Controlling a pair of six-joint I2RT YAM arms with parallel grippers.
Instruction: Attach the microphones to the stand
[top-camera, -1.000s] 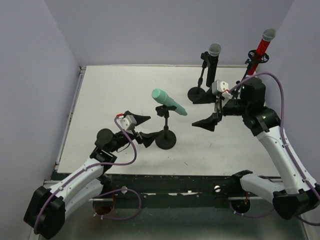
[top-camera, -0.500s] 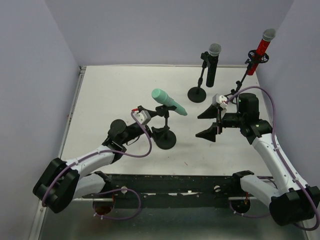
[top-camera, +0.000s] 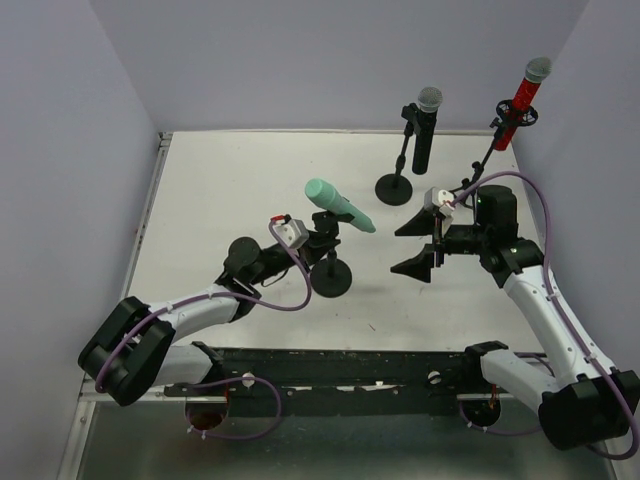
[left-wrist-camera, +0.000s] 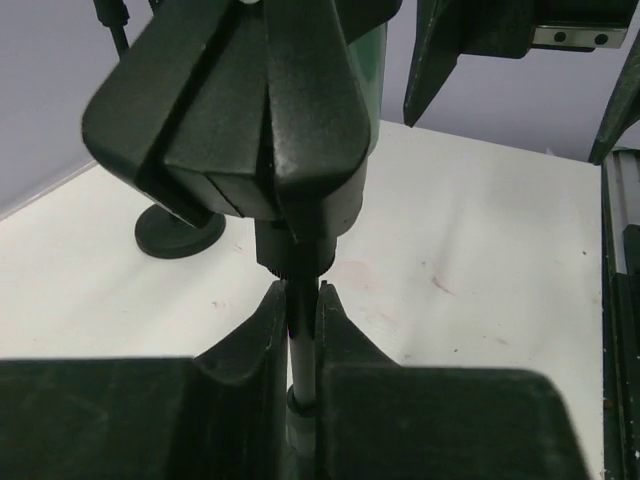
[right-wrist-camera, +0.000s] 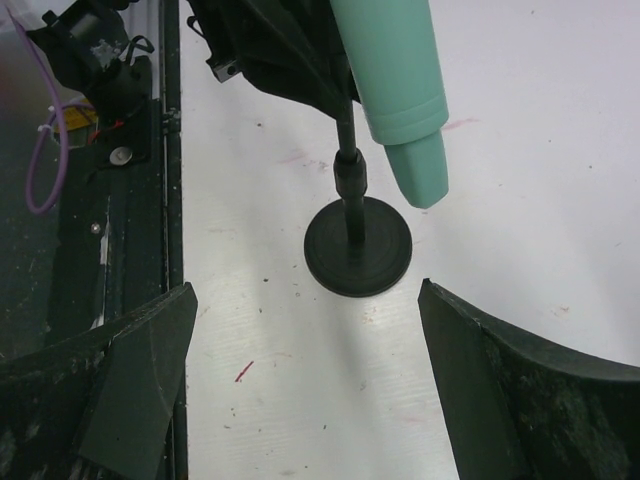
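Note:
My left gripper will next carry the green microphone's stand outward onto the free table beside the black microphone's base, because the black and red microphones stand at the back.
The mint-green microphone lies tilted in the clip of the near stand, which has a round black base. My left gripper is shut on that stand's thin pole, just below the clip. My right gripper stands wide open to the right of the stand, holding nothing. In the right wrist view the green microphone and the stand base lie ahead of the open right gripper. The black microphone and the red microphone stand upright in stands at the back right.
The black microphone's stand base sits just behind my right gripper. The red microphone's stand foot is hidden behind the right arm. Purple walls close in the white table on the left, back and right.
My left gripper has moved right to the near stand and shut on its pole. The right gripper moved down, then held still, open.

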